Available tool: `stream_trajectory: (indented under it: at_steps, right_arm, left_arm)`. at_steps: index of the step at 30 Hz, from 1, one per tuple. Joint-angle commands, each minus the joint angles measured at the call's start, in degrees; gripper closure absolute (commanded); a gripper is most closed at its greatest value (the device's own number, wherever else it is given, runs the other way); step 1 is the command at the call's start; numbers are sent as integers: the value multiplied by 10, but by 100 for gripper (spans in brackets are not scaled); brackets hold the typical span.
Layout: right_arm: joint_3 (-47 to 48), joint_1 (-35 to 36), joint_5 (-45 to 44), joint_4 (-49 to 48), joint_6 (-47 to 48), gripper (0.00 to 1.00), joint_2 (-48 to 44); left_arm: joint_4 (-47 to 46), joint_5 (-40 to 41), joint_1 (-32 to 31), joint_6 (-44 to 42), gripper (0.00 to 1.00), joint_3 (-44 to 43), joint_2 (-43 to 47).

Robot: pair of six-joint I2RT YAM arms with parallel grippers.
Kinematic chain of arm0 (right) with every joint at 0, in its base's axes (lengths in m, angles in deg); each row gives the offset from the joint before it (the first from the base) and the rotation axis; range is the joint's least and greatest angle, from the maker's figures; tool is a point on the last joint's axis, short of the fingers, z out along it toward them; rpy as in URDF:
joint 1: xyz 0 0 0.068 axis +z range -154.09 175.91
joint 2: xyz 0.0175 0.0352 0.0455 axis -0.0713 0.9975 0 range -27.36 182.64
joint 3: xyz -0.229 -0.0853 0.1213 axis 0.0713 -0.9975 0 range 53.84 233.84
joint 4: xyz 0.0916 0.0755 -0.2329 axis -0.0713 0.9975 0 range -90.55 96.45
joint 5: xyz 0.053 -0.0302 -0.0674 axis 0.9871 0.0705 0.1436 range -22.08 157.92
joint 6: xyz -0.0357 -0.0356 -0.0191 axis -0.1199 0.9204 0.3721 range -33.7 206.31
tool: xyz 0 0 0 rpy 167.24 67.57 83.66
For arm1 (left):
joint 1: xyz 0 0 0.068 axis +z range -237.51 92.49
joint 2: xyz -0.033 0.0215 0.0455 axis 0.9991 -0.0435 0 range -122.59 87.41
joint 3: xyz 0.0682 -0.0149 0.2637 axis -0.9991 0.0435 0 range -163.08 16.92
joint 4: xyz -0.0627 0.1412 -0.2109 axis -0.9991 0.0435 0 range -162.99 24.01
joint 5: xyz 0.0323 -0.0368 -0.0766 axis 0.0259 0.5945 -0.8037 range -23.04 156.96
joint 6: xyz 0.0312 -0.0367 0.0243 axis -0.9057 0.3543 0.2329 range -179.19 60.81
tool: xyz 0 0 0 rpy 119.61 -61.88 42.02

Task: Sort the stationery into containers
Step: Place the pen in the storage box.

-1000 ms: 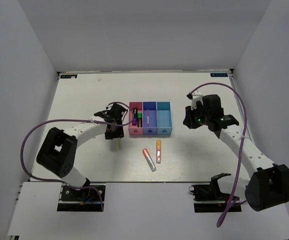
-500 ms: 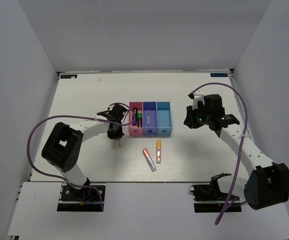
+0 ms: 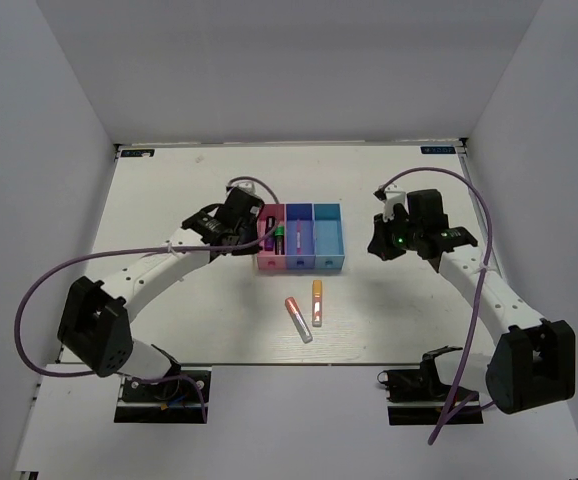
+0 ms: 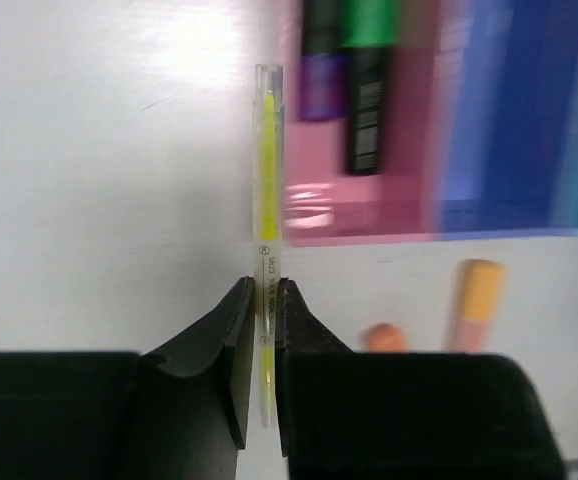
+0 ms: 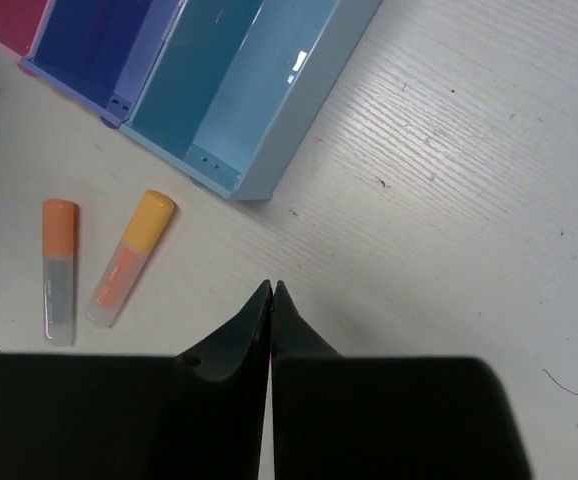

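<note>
The robot's left gripper has the dark blue bin (image 4: 514,125), which holds the pink pen, to its right in the top view. It needs to cross the pink container (image 4: 369,215) and let go of its own pen in that bin.
My left gripper (image 4: 266,290) is shut on a thin yellow pen (image 4: 267,180), which sticks out ahead of the jaws beside the pink container (image 4: 369,215). That container holds a green marker (image 4: 369,30) and a purple one (image 4: 319,85). From above, the left gripper (image 3: 252,238) hangs at the pink bin's (image 3: 262,262) left wall. A thin pink pen (image 3: 298,240) lies in the dark blue bin (image 3: 299,263); the teal bin (image 3: 328,263) shows nothing inside. An orange marker (image 3: 317,301) and a red one with a grey end (image 3: 299,319) lie in front of the bins. My right gripper (image 5: 271,290) is shut and holds nothing.
White walls close in the table (image 3: 169,190) at the back and on both sides. Purple cables loop from both arms. The right gripper (image 3: 376,244) hovers to the right of the teal bin (image 5: 269,110), with the two loose markers (image 5: 129,255) to its left.
The left gripper closed on the yellow pen, lifted it off the table and carried it back and right to the pink bin. The right gripper's jaws closed on nothing.
</note>
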Motion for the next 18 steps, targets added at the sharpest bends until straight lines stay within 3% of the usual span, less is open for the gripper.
stream_trajectory:
  at_steps: [1, 2, 3, 4, 6, 12, 17, 18]
  right_arm:
    - [13, -2, 17, 8, 7, 100, 2]
    - [14, -2, 21, 9, 8, 92, 5]
    - [13, -2, 23, 11, 9, 77, 4]
    - [17, -2, 29, 12, 9, 54, 6]
    - [17, -2, 38, 15, 11, 37, 8]
    - [15, -2, 51, 15, 7, 32, 11]
    - [15, 0, 76, 19, 9, 37, 19]
    - [16, 0, 92, 22, 9, 42, 22]
  left_arm:
    - [-16, -14, -39, 4, 93, -69, -9]
    - [-18, -17, -43, 6, 93, -82, -18]
    - [-20, -19, -44, 6, 93, -110, -44]
    - [-19, -19, -51, 7, 91, -140, -71]
    - [-21, -22, -50, 8, 90, -179, -113]
    - [-21, -24, -57, 17, 89, -286, -222]
    - [-25, -19, -61, 17, 88, -338, -274]
    - [-24, -18, -62, 17, 87, -353, -289]
